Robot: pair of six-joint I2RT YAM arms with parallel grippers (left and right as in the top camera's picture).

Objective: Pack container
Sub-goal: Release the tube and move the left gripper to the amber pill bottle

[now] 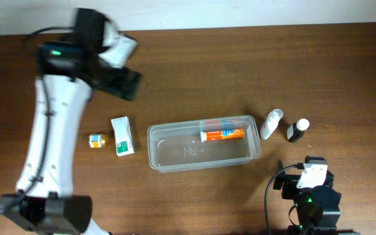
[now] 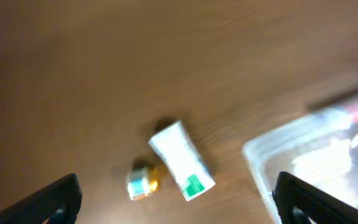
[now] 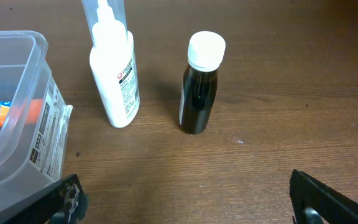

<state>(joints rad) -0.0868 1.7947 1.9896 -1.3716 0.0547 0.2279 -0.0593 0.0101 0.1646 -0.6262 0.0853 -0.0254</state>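
I will lower my left gripper next and move it back and to the left in the overhead view, onto the small glass jar, because the jar is outside the container.
The clear plastic container lies mid-table with an orange tube inside near its far right; its edge shows in the left wrist view and the right wrist view. A white-and-green box and a small yellow item lie left of it. A white bottle and a dark bottle with white cap stand to its right. My left gripper is open and empty, high above the far left. My right gripper is open and empty, near the front.
The wooden table spans the view, with a white wall along its far edge. The left arm's white body stretches along the left side.
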